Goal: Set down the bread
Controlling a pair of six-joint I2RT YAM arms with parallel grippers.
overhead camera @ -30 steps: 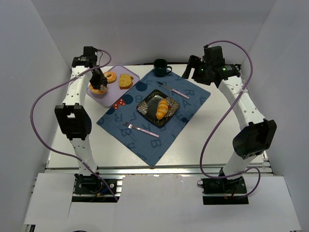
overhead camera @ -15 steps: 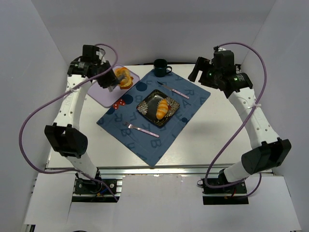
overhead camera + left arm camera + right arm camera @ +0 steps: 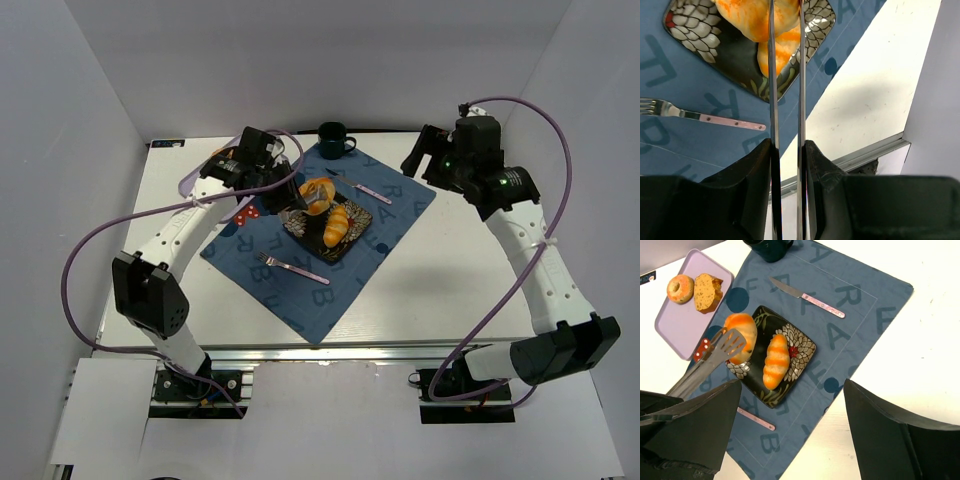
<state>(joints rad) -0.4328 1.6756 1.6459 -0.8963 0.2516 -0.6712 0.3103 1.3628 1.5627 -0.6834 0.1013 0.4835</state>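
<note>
My left gripper moves down and slightly back next to release the bread roll from the tongs over the plate's bare part by the long bread, since there is room.
My left gripper is shut on metal tongs. The tongs clasp a round orange-glazed bread and hold it over the left part of the black patterned plate. A long striped bread lies on the plate. In the left wrist view the held bread is at the tong tips, with the long bread and plate below. My right gripper is open and empty, high above the mat's right side.
A blue lettered placemat holds a fork, a knife and the plate. A dark cup stands at the back. A lilac tray at the left carries a doughnut and a bread slice.
My left arm swung right from the lilac tray, carrying the round bread in the tongs to above the black plate. The right arm shifted slightly to the right.
</note>
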